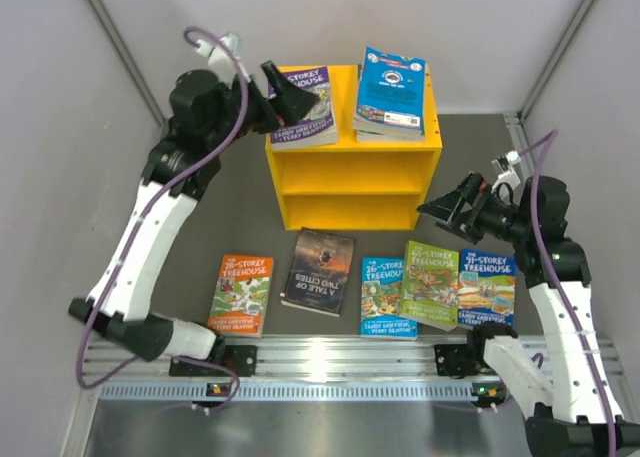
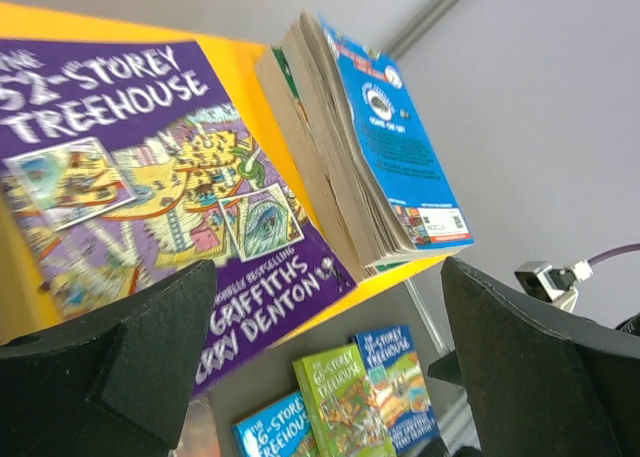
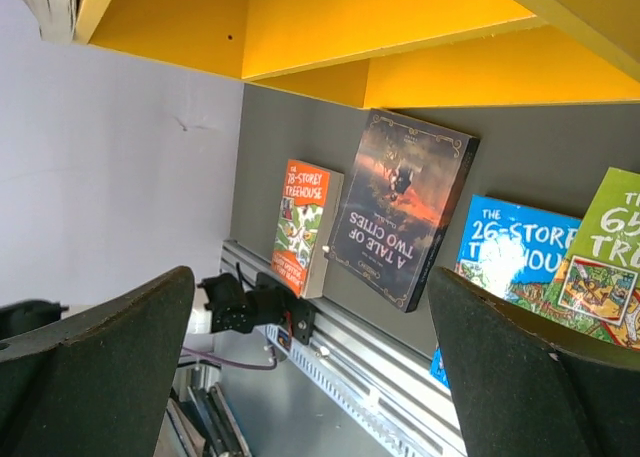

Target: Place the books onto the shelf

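The orange book has a gap showing at its edge by the dark book [image 1: 267, 295], so my left gripper will reach down and back onto that edge next.
The yellow shelf [image 1: 352, 160] stands at the back middle of the table. A purple Treehouse book [image 1: 306, 108] lies flat on the left of its top, and a blue-covered stack of books [image 1: 392, 93] lies on the right. My left gripper [image 1: 287, 95] hovers open over the purple book's left edge, holding nothing. The left wrist view shows that purple cover [image 2: 150, 177] and the stack [image 2: 385, 147] past the spread fingers. My right gripper [image 1: 445, 205] is open and empty beside the shelf's lower right corner. Both compartments look empty.
Several books lie flat in front of the shelf: orange [image 1: 242, 294], dark "A Tale of Two Cities" [image 1: 319, 271], blue [image 1: 387, 295], green [image 1: 431, 284] and blue [image 1: 487, 288]. The grooved aluminium rail [image 1: 340, 357] runs along the near edge. Grey walls close in on three sides.
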